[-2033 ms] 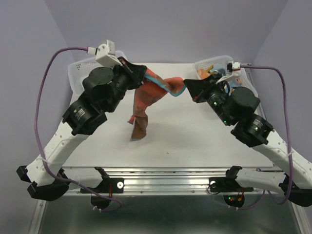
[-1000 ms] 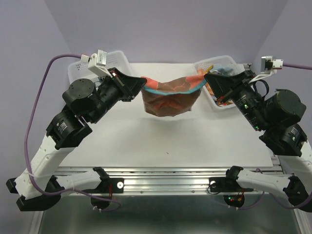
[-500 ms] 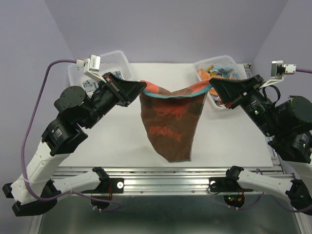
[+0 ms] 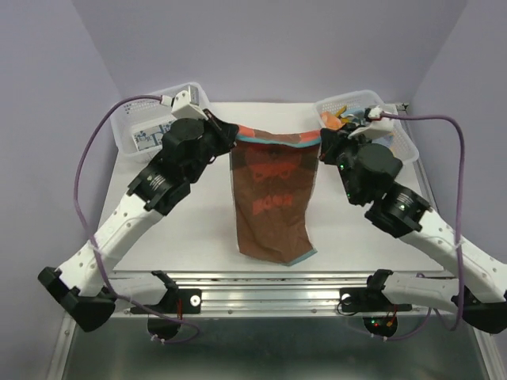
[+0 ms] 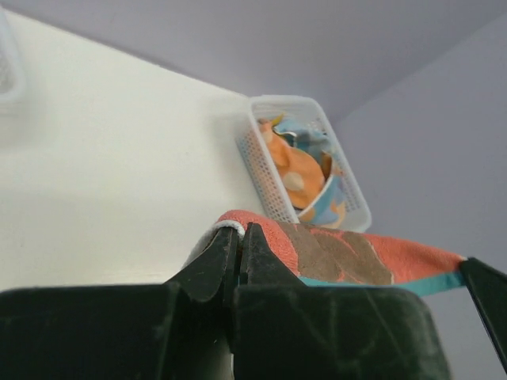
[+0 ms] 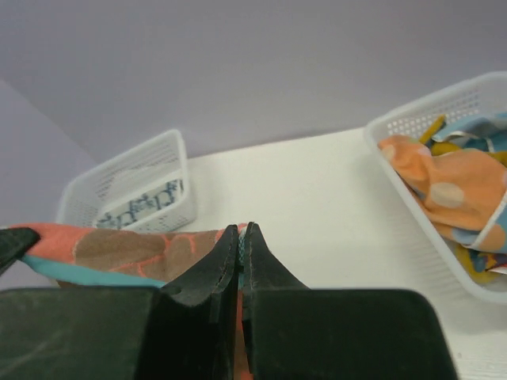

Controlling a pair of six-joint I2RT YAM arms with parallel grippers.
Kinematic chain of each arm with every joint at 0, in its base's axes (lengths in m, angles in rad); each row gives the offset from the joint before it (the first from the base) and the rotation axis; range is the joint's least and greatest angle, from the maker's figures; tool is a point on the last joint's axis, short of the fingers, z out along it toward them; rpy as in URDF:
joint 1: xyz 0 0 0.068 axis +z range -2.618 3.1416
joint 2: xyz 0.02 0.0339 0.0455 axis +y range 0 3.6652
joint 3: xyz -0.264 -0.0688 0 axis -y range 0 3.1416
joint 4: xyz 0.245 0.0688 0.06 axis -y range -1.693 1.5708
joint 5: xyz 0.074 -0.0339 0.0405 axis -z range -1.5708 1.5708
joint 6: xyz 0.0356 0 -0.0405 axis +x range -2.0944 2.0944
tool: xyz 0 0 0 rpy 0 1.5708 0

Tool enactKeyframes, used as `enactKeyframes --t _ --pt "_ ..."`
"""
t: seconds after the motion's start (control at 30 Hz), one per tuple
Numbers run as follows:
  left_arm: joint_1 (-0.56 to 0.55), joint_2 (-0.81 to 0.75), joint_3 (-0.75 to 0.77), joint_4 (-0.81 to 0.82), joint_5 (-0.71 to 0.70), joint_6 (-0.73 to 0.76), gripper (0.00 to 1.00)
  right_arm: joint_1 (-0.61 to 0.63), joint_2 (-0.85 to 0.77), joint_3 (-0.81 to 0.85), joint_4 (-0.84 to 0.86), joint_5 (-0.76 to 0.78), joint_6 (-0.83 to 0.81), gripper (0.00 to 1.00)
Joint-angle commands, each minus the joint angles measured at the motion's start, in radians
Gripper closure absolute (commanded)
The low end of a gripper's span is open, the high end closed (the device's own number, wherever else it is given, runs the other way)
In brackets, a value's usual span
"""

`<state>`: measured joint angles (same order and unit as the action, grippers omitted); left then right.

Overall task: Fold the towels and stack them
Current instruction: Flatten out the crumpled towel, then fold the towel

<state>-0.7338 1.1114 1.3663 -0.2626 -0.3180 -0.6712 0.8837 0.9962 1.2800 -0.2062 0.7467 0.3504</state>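
My left gripper moves down and back toward the table's front edge next and releases the towel's corner over the towel's lower end (image 4: pixel 245 248), since the towel hangs unfolded.
An orange-red and brown towel (image 4: pixel 272 198) with a teal edge hangs stretched between both grippers, its lower end resting on the table near the front edge. My left gripper (image 4: pixel 233 136) is shut on the towel's top left corner (image 5: pixel 238 227). My right gripper (image 4: pixel 322 141) is shut on the top right corner (image 6: pixel 242 229). More towels (image 4: pixel 355 119) in orange and light blue fill the right basket (image 4: pixel 400 150); they also show in the left wrist view (image 5: pixel 305 170) and the right wrist view (image 6: pixel 451 190). A blue-white patterned towel (image 4: pixel 146 136) lies in the left basket (image 4: pixel 127 119).
The white table (image 4: pixel 372 237) carries the two perforated white baskets at its back corners. The left basket (image 6: pixel 135 190) and right basket (image 6: pixel 412 237) flank the held towel. Purple cables loop from both wrists.
Both arms have lowered and moved farther apart. The towel's upper edge now spans a wider gap and its bottom has come down onto the table.
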Motion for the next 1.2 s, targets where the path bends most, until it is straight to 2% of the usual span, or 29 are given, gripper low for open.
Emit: enactKeyframes --t 0.0,0.27,0.5,0.7,0.9,1.17 --pt "0.132 0.134 -0.007 0.097 0.100 0.031 1.00 -0.020 0.090 -0.062 0.241 0.203 -0.128 0.99" --pt "0.272 0.338 0.042 0.258 0.180 0.110 1.00 -0.224 0.318 -0.047 0.356 0.016 -0.113 0.99" --pt "0.362 0.612 0.206 0.257 0.289 0.167 1.00 -0.377 0.527 0.022 0.422 -0.183 -0.064 0.99" --pt "0.392 0.775 0.289 0.258 0.312 0.179 1.00 -0.469 0.695 0.100 0.393 -0.351 0.024 0.99" --pt "0.393 0.791 0.272 0.255 0.313 0.185 1.00 -0.486 0.742 0.116 0.350 -0.409 0.041 0.99" --pt "0.392 0.644 0.024 0.290 0.344 0.131 1.00 -0.488 0.644 -0.020 0.248 -0.529 0.119 0.99"
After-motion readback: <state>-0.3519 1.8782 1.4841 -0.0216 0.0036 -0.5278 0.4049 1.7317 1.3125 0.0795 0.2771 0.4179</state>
